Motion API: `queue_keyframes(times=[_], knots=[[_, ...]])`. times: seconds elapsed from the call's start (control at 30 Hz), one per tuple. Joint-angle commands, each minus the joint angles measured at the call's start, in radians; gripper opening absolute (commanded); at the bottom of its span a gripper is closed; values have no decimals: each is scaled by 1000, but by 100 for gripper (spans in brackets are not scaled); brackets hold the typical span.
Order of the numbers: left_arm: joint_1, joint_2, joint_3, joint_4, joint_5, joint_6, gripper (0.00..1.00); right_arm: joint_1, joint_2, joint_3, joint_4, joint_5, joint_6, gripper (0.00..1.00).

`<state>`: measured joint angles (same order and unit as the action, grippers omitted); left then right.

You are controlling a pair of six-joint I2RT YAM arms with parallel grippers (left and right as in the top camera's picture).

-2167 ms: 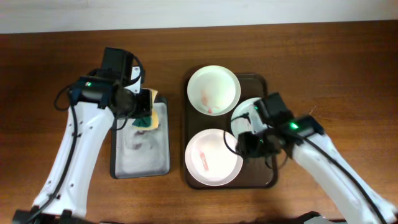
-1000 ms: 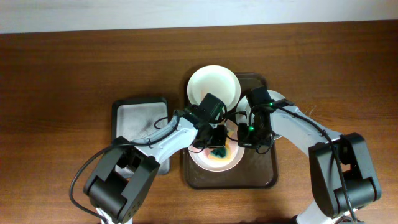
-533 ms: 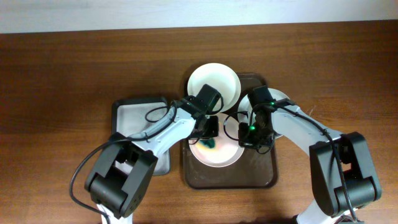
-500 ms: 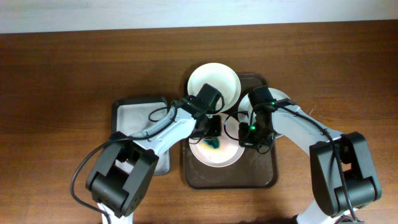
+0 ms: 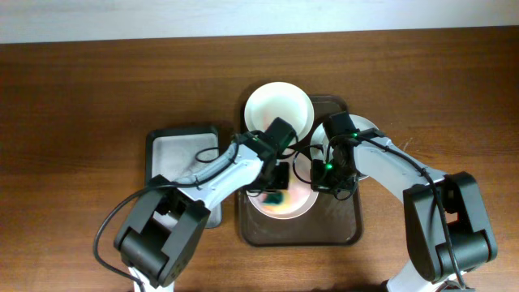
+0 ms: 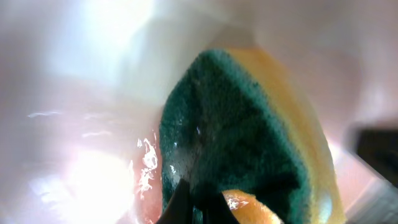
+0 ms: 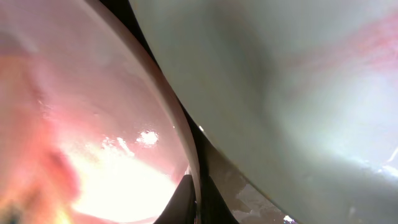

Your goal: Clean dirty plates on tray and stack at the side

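The left gripper lifts off the front plate next, crosses to the bottom of the grey metal tray and moves down to release the sponge, since free space shows there.
The dark brown tray holds three plates. The front white plate is wet with reddish smear. My left gripper is shut on a green-yellow sponge pressed on this plate; the sponge fills the left wrist view. My right gripper is shut on the front plate's right rim. The back white plate lies at the tray's far left. The pale grey-green plate lies under my right arm, with a reddish smear in the right wrist view.
A smaller grey metal tray sits left of the brown tray on the wooden table. My two arms meet over the brown tray's middle.
My left gripper carried the sponge from the grey tray to the front plate. In the last second the sponge moved back and forth over the plate. My right gripper keeps its hold on the rim.
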<state>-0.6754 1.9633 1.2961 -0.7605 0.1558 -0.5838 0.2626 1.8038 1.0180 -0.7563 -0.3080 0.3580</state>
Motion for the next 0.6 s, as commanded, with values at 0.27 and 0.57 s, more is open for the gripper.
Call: queue_keyframes(times=[0.27, 0.57], knots=[[138, -184, 168, -219, -130, 71, 0, 5, 21, -14, -21, 72, -13, 4], [481, -439, -3, -351, -274, 238, 0, 34, -447, 1, -143, 312, -100, 4]])
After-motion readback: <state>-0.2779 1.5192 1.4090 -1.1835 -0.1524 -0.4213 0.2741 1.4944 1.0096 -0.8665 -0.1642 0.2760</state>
